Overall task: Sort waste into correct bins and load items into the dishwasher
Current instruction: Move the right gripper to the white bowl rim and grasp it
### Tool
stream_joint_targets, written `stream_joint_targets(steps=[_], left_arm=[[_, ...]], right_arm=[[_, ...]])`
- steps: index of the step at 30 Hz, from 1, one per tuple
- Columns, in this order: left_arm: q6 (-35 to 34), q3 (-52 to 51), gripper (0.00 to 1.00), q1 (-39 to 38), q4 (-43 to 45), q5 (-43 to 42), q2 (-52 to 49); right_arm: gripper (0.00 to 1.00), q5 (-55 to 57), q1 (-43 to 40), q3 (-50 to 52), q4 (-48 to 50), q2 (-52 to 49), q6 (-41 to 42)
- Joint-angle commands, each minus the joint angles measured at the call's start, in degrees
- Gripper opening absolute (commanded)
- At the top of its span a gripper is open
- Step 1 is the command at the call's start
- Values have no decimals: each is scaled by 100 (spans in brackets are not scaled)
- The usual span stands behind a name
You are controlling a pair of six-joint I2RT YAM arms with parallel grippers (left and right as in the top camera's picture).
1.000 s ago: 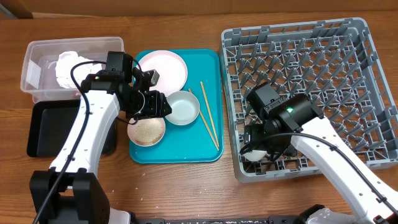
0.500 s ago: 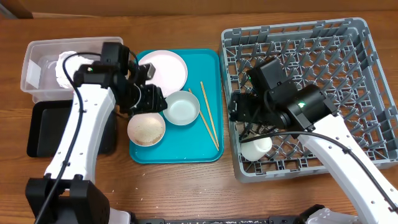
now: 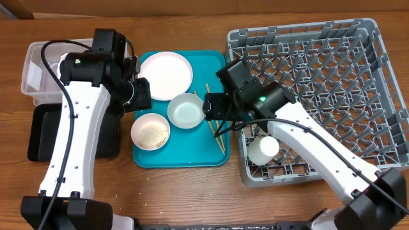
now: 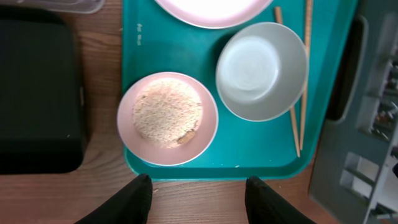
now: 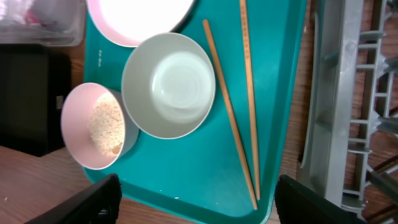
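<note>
The robot should lower its right gripper toward the grey-blue bowl, with its fingers on either side of the bowl's rim on the chopstick side, because that part of the bowl's rim is nearest and uncovered.
On the teal tray (image 3: 192,156) lie a pale pink plate (image 3: 166,75), a grey-blue bowl (image 3: 186,110), a pink bowl holding rice grains (image 3: 151,131) and two wooden chopsticks (image 3: 216,121). My left gripper (image 3: 142,94) is open and empty above the tray's left edge; its view shows the rice bowl (image 4: 168,118) and the grey-blue bowl (image 4: 261,70). My right gripper (image 3: 212,107) is open and empty above the chopsticks (image 5: 233,124), beside the grey-blue bowl (image 5: 168,84). A white cup (image 3: 263,149) lies in the grey dish rack (image 3: 319,64). The white napkin (image 3: 64,64) sits in the clear tub (image 3: 35,76).
The black tray (image 3: 45,131) lies in front of the clear tub, left of the teal tray. The dish rack's near wall (image 5: 354,93) stands right beside the teal tray's right edge. Bare wooden table runs along the front.
My right gripper let go of the white cup in the rack and swung left over the tray's chopsticks. My left gripper drew back up and left from the rice bowl.
</note>
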State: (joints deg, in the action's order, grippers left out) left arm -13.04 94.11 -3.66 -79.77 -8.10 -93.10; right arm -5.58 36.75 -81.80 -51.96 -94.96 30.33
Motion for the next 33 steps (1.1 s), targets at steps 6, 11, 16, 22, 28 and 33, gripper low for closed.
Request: stream_joint_targets(steps=[6, 11, 16, 22, 28, 33], left_arm=[[-503, -26, 50, -13, 37, 428, 90], [-726, -26, 51, -11, 98, 734, 87], [-844, -26, 52, -11, 170, 1027, 87], [-844, -26, 56, -11, 293, 1152, 85], [-839, -26, 67, -11, 354, 1154, 85], [-841, -26, 89, -11, 352, 1152, 85]], right_arm=[[76, -11, -9, -92, 326, -629, 129], [66, -7, -4, -76, 763, -872, 151], [57, 39, 28, -59, 1152, -1102, 328], [56, 98, 118, -55, 1296, -1587, 448], [42, 98, 118, -55, 1429, -1974, 490], [31, 98, 118, -55, 1534, -2092, 487]])
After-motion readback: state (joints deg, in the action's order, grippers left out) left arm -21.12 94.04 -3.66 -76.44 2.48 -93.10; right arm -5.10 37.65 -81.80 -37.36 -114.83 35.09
